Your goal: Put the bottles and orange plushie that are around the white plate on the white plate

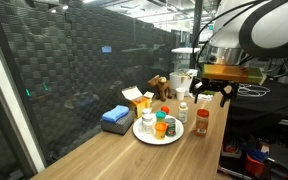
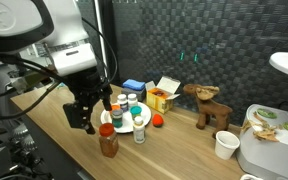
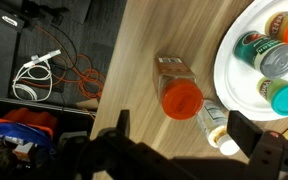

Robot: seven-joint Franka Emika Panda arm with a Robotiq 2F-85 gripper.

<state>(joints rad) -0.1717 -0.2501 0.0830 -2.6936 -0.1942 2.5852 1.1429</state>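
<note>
I will lower my gripper onto the red cap of the brown bottle (image 2: 107, 130) next and close it, because the bottle's cap shows between the open fingers.
The white plate (image 3: 230, 62) (image 1: 144, 135) (image 2: 125, 127) carries several small bottles, among them a teal-topped jar (image 3: 284, 97). Beside the plate on the wood stand a red-capped bottle (image 3: 181, 98) (image 1: 202, 122) (image 2: 107, 140) and a white bottle with a white cap (image 3: 218, 126) (image 2: 139, 128). My gripper (image 3: 182, 130) (image 1: 209, 92) (image 2: 84, 115) hovers open above the red-capped bottle, its fingers (image 3: 246, 130) wide on either side and holding nothing. The orange plushie (image 2: 156, 120) lies just off the plate's edge towards the carton.
A yellow carton (image 2: 162, 95) (image 1: 139, 100), a blue folded cloth (image 1: 115, 118) and a brown plush animal (image 2: 209, 105) (image 1: 159, 87) sit behind the plate. A paper cup (image 2: 225, 145) stands further along. The table edge and floor cables (image 3: 44, 75) lie close by.
</note>
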